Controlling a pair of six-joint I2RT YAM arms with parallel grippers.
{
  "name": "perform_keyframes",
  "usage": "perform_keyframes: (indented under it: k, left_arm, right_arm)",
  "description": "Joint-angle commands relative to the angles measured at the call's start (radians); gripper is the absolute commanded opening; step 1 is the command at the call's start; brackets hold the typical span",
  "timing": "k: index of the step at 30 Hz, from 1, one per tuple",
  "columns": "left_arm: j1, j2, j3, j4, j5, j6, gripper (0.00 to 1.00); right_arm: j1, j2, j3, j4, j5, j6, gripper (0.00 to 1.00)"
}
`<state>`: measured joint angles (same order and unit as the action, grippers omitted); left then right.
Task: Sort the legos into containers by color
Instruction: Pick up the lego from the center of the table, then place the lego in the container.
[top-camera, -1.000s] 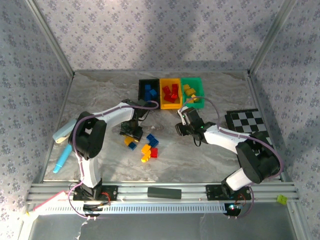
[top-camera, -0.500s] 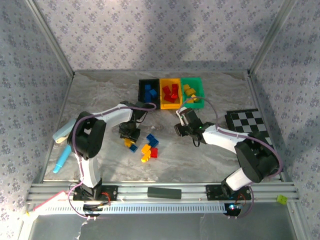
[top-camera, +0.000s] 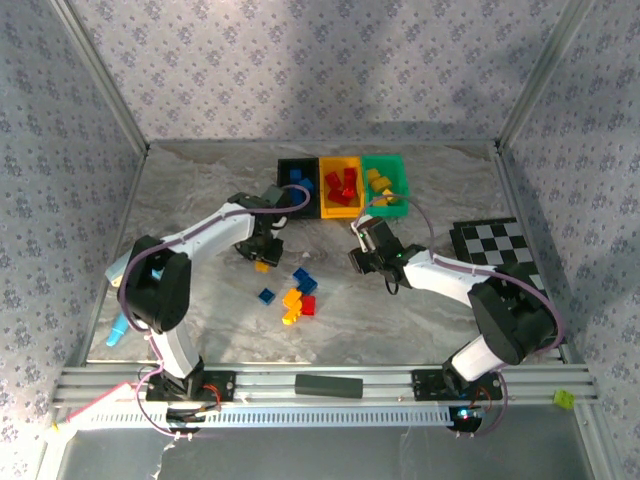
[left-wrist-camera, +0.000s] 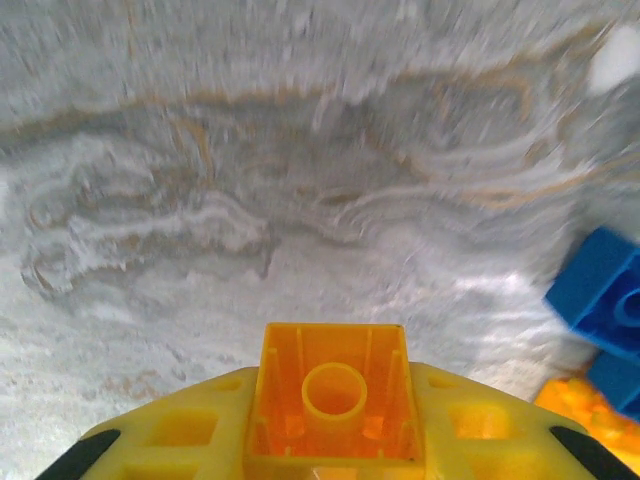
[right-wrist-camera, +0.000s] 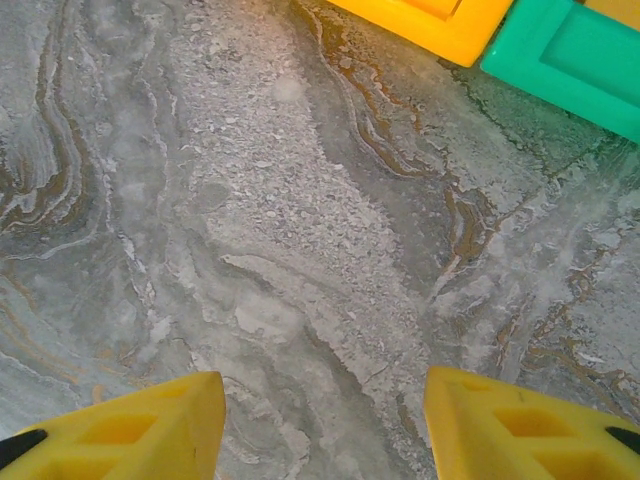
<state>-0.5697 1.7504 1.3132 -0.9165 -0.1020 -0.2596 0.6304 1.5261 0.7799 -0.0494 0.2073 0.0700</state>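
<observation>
The yellow lego should go outward next in my left gripper, past the black (top-camera: 298, 163) and yellow-orange containers to above the green container (top-camera: 385, 184). My left gripper will let go of it there, since yellow bricks are inside.
My left gripper (top-camera: 262, 246) (left-wrist-camera: 335, 420) is shut on a yellow lego (left-wrist-camera: 333, 350), whose hollow underside faces the wrist camera; from above the lego (top-camera: 262, 266) shows just below the fingers, over the table. Loose legos lie to its right: blue (top-camera: 266, 295), blue (top-camera: 303, 280), yellow (top-camera: 292, 298) and red (top-camera: 308, 305). A blue lego (left-wrist-camera: 600, 300) sits at the right edge of the left wrist view. The black (top-camera: 298, 163), yellow-orange (top-camera: 340, 211) and green (top-camera: 388, 211) containers stand in a row at the back with bricks inside. My right gripper (top-camera: 365, 247) (right-wrist-camera: 325, 420) is open over bare table, just in front of the bins.
A checkered board (top-camera: 495, 245) lies at the right. A flat black bar (top-camera: 328, 385) rests near the front rail. A light-blue tool (top-camera: 125, 300) lies at the left edge. Corners of the yellow-orange bin (right-wrist-camera: 440, 20) and green bin (right-wrist-camera: 570, 60) show ahead of the right fingers.
My left gripper shut on a yellow lego beside the loose pile and moved back toward the bins with it, leaving a blue lego behind. The right arm has hardly moved.
</observation>
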Motion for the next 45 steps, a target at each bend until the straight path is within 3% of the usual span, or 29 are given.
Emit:
perform_keyframes:
  k: [1, 7, 17, 23, 29, 32, 35, 45]
  left_arm:
    - [-0.006, -0.031, 0.068, 0.073, 0.044, -0.015, 0.26]
    - [-0.025, 0.055, 0.214, 0.185, 0.135, -0.025, 0.26]
    - [-0.095, 0.328, 0.627, 0.266, 0.243, -0.064, 0.27]
    - [-0.135, 0.572, 0.986, 0.289, 0.295, -0.109, 0.27]
    - [-0.138, 0.924, 1.543, 0.176, 0.321, -0.161, 0.32]
    - [-0.131, 0.948, 1.531, 0.277, 0.341, -0.216, 0.39]
    - [-0.126, 0.930, 1.469, 0.349, 0.346, -0.249, 0.62]
    - [-0.131, 0.803, 1.378, 0.311, 0.375, -0.192, 0.64]
  right_arm:
    - [-0.014, -0.009, 0.018, -0.025, 0.030, 0.022, 0.57]
    - [-0.126, -0.078, -0.032, -0.004, -0.070, 0.109, 0.57]
    - [-0.373, -0.195, -0.159, 0.082, -0.275, 0.229, 0.57]
    - [-0.418, -0.221, -0.188, 0.110, -0.314, 0.256, 0.58]
    - [-0.422, -0.224, -0.196, 0.132, -0.334, 0.257, 0.58]
    - [-0.423, -0.221, -0.194, 0.134, -0.341, 0.249, 0.58]
    - [-0.423, -0.221, -0.198, 0.149, -0.349, 0.245, 0.59]
    - [-0.410, -0.214, -0.192, 0.155, -0.375, 0.236, 0.59]
